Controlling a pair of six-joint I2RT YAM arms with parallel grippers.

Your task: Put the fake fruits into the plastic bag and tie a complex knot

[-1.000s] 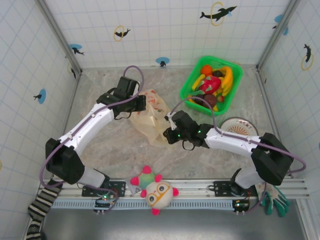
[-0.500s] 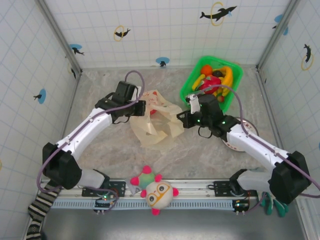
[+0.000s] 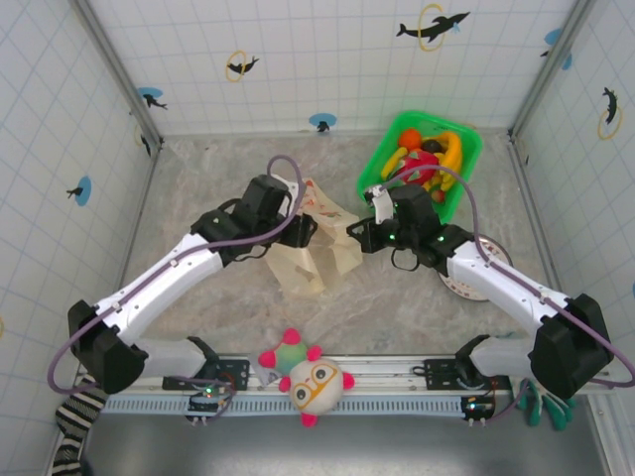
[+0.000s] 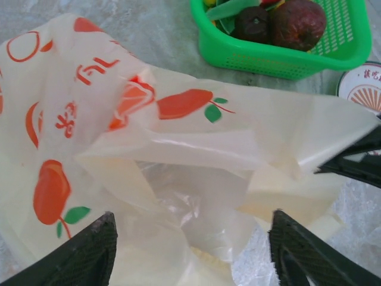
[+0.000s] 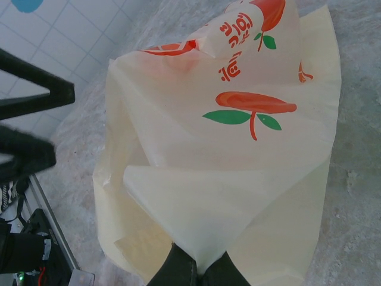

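The right gripper should next bring the bag's pinched corner outward beside the green basket (image 3: pixel 369 180) and then let it go, because the bag's opening is still partly folded over.
The plastic bag (image 3: pixel 319 248), cream with orange fruit prints, lies crumpled on the table between both grippers. My left gripper (image 3: pixel 301 230) hovers over it with the jaws wide open; in the left wrist view the left gripper (image 4: pixel 190 250) straddles the bag (image 4: pixel 178 149), gripping nothing. My right gripper (image 3: pixel 355 231) is shut on a corner of the bag's edge, and the right wrist view shows the right gripper (image 5: pixel 199 269) pinching a fold of the bag (image 5: pixel 238 149). The fake fruits (image 3: pixel 427 164) lie in the green basket (image 3: pixel 369 180); two dark maroon fruits (image 4: pixel 297 21) show in the left wrist view.
The green basket (image 4: pixel 280 59) stands just right of the bag at the back. A white plate (image 3: pixel 476 288) lies under my right arm. A pink-spiked plush toy (image 3: pixel 316 382) sits at the near edge. Tiled walls close off three sides.
My left gripper has let go of the bag, opened, and moved right over it. The right gripper pulled the bag's edge rightward toward the basket and keeps holding it.
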